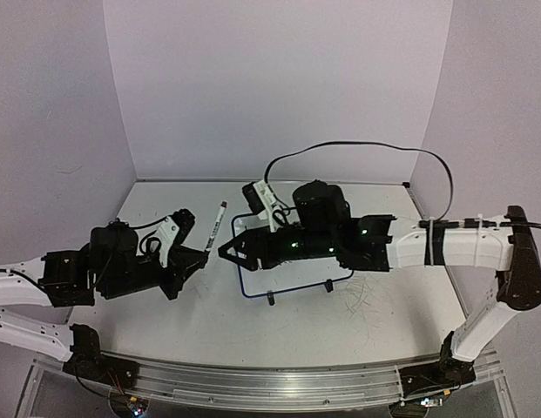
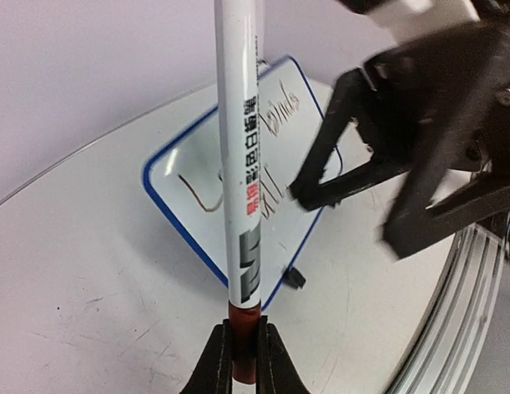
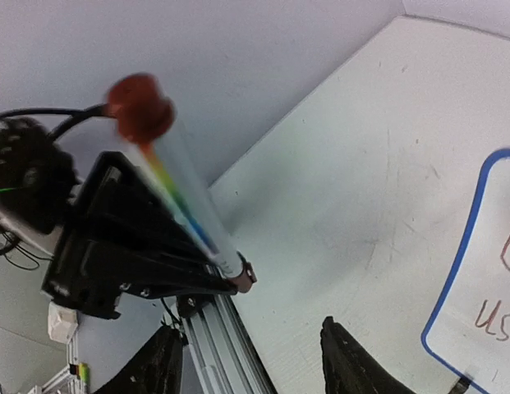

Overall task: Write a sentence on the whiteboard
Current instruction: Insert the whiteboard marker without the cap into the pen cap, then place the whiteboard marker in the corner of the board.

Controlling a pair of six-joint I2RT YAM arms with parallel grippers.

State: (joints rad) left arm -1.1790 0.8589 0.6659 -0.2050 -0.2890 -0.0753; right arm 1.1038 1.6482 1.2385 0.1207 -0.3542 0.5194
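The left gripper moves away from the whiteboard next, tilts downward and lowers the white marker onto the empty table.
The whiteboard with its blue rim lies mid-table, largely under my right arm. In the left wrist view the whiteboard carries the sentence in thin handwriting. The right wrist view catches only a whiteboard corner with the word "us". My left gripper is shut on the red lower end of a white marker. The marker points up and away, a red cap on its far end. My right gripper is open and empty beside the marker.
The scuffed white table is walled at the back and sides. An aluminium rail runs along the near edge. A black cable arches above the right arm. Two small black feet stick out from the board's near rim.
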